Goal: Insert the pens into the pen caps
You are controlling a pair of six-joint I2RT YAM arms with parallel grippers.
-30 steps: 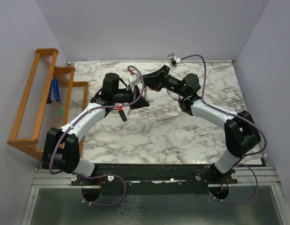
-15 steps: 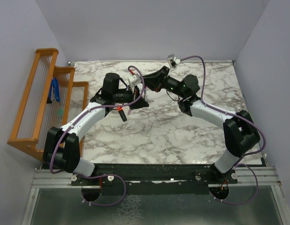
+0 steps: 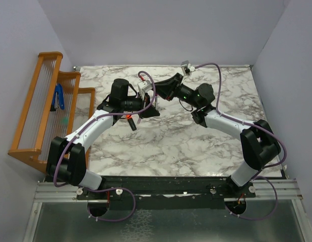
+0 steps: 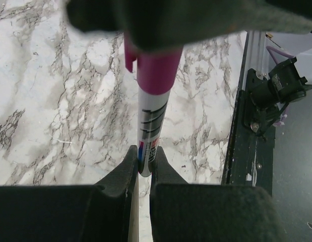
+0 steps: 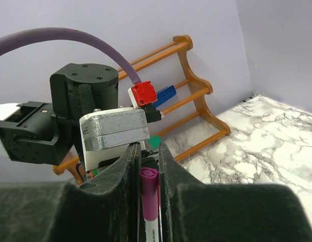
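My left gripper tips down next and lowers the pen onto the marble (image 3: 145,123) beside the black marker to release it, because the purple cap covers the pen's end.
A thin white pen (image 4: 151,121) with printed markings stands between my two grippers. My left gripper (image 4: 142,151) is shut on its lower end. A magenta-purple pen cap (image 4: 154,70) sits over the pen's other end. My right gripper (image 5: 148,148) is shut on that cap (image 5: 149,194), its blurred fingers (image 4: 171,20) filling the top of the left wrist view. From above, the left gripper (image 3: 148,109) and the right gripper (image 3: 157,94) meet over the back middle of the table. A short black marker with orange on it (image 3: 131,121) lies just below them.
A wooden rack (image 3: 45,101) stands along the left wall, with a blue-handled tool (image 3: 59,97) resting on it. The rack (image 5: 196,108) also shows behind the left wrist in the right wrist view. The marble table's near edge meets a black rail (image 4: 246,151).
The right arm's wrist and forearm have shifted slightly downward. Both grippers keep their hold and the left arm stays still.
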